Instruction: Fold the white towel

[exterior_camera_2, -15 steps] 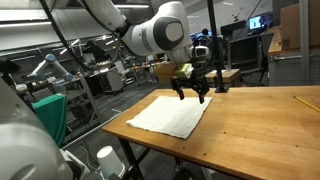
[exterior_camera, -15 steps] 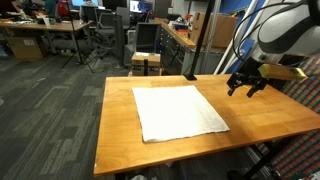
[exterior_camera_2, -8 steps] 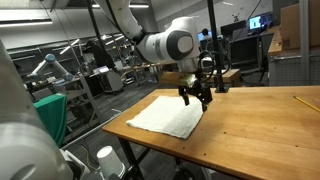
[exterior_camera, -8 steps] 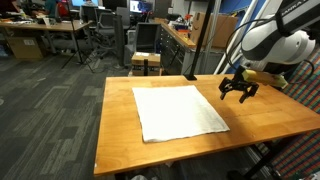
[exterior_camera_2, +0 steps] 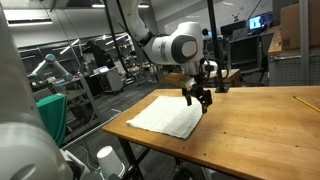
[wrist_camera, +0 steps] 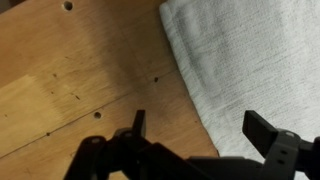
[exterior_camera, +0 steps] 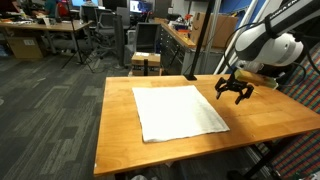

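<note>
My gripper shifts down onto the white towel's corner at the top of the wrist view next, as its open fingers hover over the towel's edge.
The white towel lies flat and unfolded on the wooden table; it also shows in an exterior view. My gripper hangs open just above the table at the towel's edge, near a corner, also seen in an exterior view. In the wrist view the towel fills the upper right, and my open gripper straddles its edge, one finger over bare wood and one over cloth. It holds nothing.
A yellow pencil-like object lies on the far table part. A black post stands at the table's back edge. A cardboard box sits behind the table. Desks and chairs fill the room.
My gripper has moved from beyond the towel's edge toward the towel and lowered, now straddling its edge. The towel has not moved.
</note>
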{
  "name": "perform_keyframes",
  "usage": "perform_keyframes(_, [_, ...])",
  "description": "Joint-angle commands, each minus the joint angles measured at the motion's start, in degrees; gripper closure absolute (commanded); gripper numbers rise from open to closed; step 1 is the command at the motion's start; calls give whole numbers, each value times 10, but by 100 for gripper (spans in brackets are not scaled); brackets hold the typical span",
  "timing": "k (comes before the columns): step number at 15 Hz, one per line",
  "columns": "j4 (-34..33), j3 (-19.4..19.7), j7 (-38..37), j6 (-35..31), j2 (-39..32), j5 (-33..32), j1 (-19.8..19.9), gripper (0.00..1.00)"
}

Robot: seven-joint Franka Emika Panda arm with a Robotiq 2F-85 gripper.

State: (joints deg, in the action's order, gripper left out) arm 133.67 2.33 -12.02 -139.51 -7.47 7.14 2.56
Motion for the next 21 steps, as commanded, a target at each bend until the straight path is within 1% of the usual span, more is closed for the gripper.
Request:
perform_keyframes(1, [17,3,-41,-11,6,-14,-9,0])
perform_keyframes(7, [70,-3,-57,-52,-5,-11,-23,0])
perform_keyframes(12, [96,-4,-60,-88,-27,-8,-32,0])
perform_keyframes(18, [93,3,-75,-74,-45,-21,-40,0])
perform_keyframes(19, [91,3,-76,-72,-44,-23,-39,10])
perform_keyframes(20, [89,3,-74,-71,-43,-23,-38,26])
perform_keyframes(21, [87,3,-73,-69,-43,-23,-37,32])
